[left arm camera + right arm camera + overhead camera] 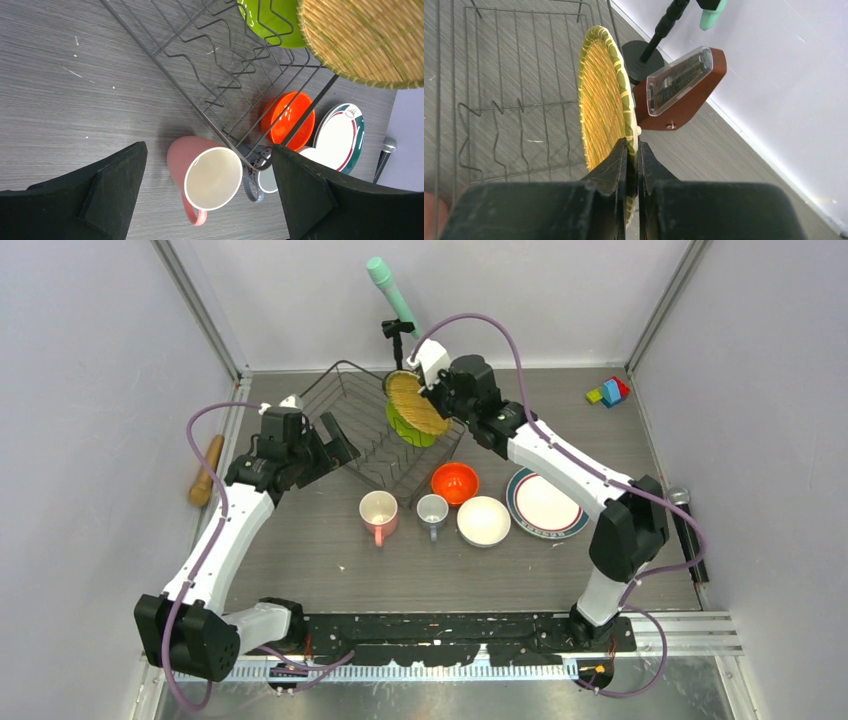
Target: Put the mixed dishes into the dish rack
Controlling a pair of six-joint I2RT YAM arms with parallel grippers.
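Next I should shift my right gripper left in the top view to the rack's empty slots below, beside the lime-green plate (555, 131), lower the woven plate and release it.
The dark wire dish rack (362, 452) stands at the back centre, with a lime-green plate (408, 429) upright in its slots. Above the rack hangs a tan woven plate (418, 404) on edge, with my right gripper (633, 145) shut on its rim (601, 105). My left gripper (208, 147) is open at the rack's left side, above the table, with nothing between its fingers. In front of the rack stand a pink mug (378, 512), a small grey-blue mug (432, 510), an orange-red bowl (455, 482), a white bowl (483, 520) and a white teal-rimmed plate (545, 503).
A wooden rolling pin (207, 470) lies by the left wall. Toy blocks (608, 392) sit at the back right. A teal microphone (392, 295) on a black stand rises behind the rack, beside a brown wedge-shaped device (679, 90). Another microphone (678, 498) lies at the right edge.
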